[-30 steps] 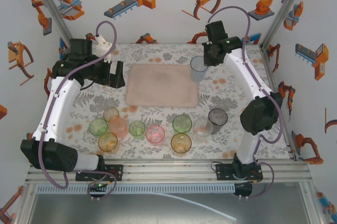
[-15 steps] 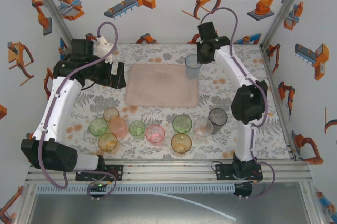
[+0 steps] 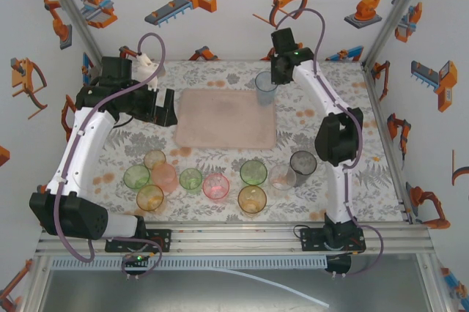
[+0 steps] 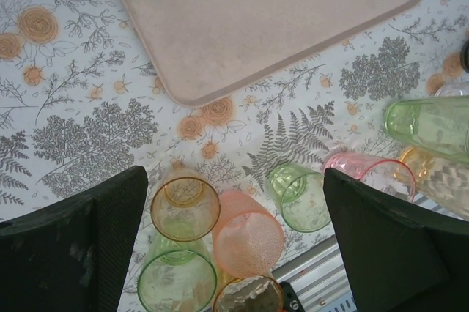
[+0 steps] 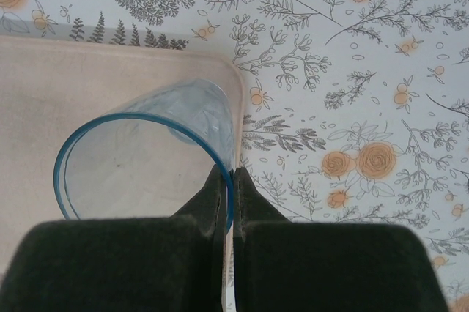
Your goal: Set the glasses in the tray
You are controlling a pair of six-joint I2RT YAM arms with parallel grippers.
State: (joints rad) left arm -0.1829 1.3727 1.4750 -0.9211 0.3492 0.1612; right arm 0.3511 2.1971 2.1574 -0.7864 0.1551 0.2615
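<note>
The tray's far corner (image 3: 266, 99) is close below my gripper, so I next need to lower my right gripper a little to stand the pale blue tumbler and let go of the tumbler's rim.
My right gripper (image 3: 271, 78) is shut on the rim of a pale blue tumbler (image 3: 264, 87), holding it upright over the far right corner of the pale pink tray (image 3: 220, 121). In the right wrist view the fingertips (image 5: 220, 180) pinch the blue rim of this tumbler (image 5: 146, 151), one inside and one outside, with the tray (image 5: 66, 85) beneath. My left gripper (image 3: 160, 108) hangs open left of the tray, holding nothing. Several tumblers stand in a row at the front: green (image 3: 136, 176), pink (image 3: 216, 186), orange (image 3: 252, 199), clear (image 3: 282, 176), grey (image 3: 303, 162).
The left wrist view looks down between wide fingers (image 4: 80, 246) at a tight cluster of amber (image 4: 185, 208), pink (image 4: 248, 231) and green (image 4: 300, 195) tumblers, with the tray (image 4: 256, 19) beyond. The floral tabletop (image 3: 315, 118) is bare right of the tray. Frame posts stand at the back corners.
My right gripper has carried the pale blue tumbler leftward and farther back, from beside the tray's right edge to over its far right corner. The left arm has barely shifted.
</note>
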